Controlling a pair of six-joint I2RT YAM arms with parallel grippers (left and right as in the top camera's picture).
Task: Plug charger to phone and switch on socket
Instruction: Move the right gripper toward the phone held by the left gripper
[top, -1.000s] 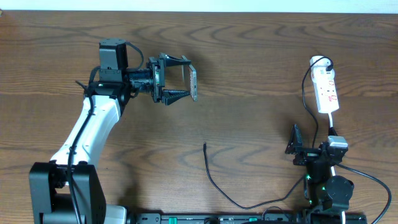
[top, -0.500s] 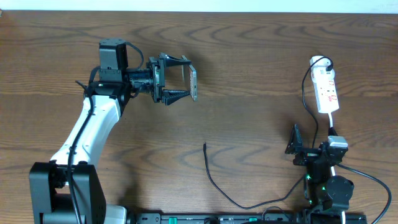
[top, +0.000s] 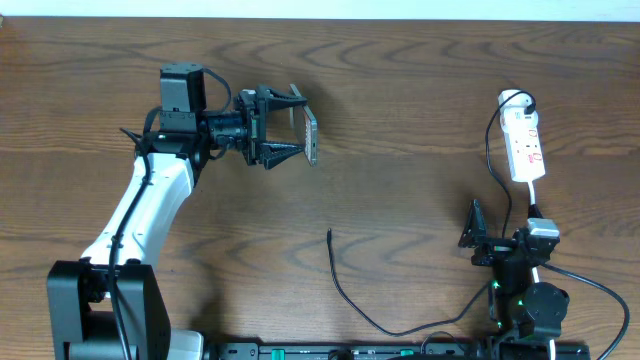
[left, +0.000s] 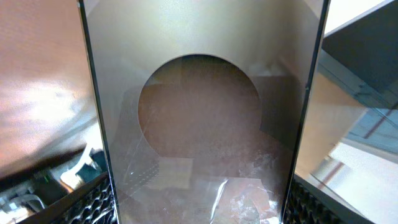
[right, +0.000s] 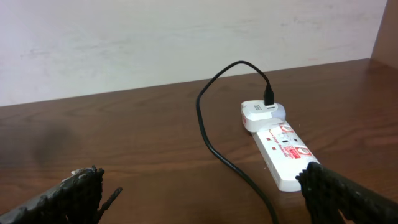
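The right gripper swings outward and to its left in the overhead view next and closes there, where the phone's free edge clears the other fingers.
The phone (top: 311, 136) is held on edge above the table at the upper left, my left gripper (top: 297, 127) shut on its two long sides. In the left wrist view its glossy face (left: 205, 124) fills the space between the finger pads (left: 87, 202). The charger's thin black cable (top: 345, 292) lies on the table, with its free tip (top: 329, 233) near the middle. It runs right and up to a white adapter (right: 262, 114) plugged into the white socket (top: 526, 145) (right: 283, 149). My right gripper (top: 500, 238) (right: 205, 208) stands open and holds nothing, just short of the socket.
The white wall edge runs along the far side of the wooden table (top: 400, 90). The right arm's base and thick cables (top: 590, 285) sit at the bottom right. The left arm (top: 140, 210) reaches up from the bottom left.
My left gripper has rolled slightly, tilting the phone a little. The right arm and the cable have not moved.
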